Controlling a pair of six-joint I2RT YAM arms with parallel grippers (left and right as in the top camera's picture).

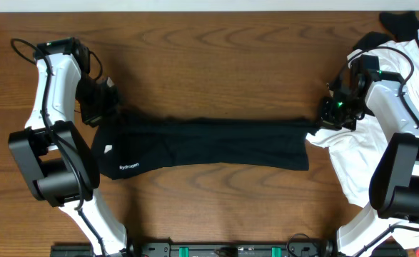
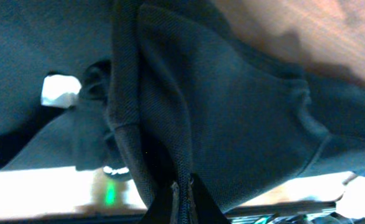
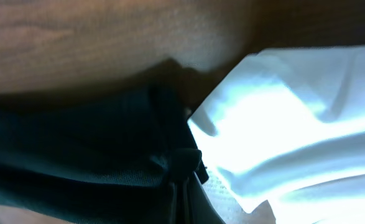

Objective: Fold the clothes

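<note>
I should move my left gripper down and back over the shirt's printed end [image 1: 118,151] [image 2: 92,140] next and release, because the pinched edge still hangs raised and the printed end lies below the gripper.
The black shirt [image 1: 209,143] with a small white logo and text print lies stretched across the middle of the wooden table. My left gripper [image 1: 103,107] is shut on its left end; in the left wrist view the black fabric [image 2: 232,112] is pinched between the jaws [image 2: 183,196]. My right gripper [image 1: 328,114] is shut on the shirt's right end; in the right wrist view the bunched black fabric [image 3: 107,149] sits in the jaws [image 3: 181,193]. The shirt hangs taut between both grippers.
A pile of white clothes [image 1: 352,157] lies at the right side under my right arm, also in the right wrist view [image 3: 294,124]. A black garment [image 1: 402,23] sits at the far right corner. A rail [image 1: 223,250] runs along the front edge.
</note>
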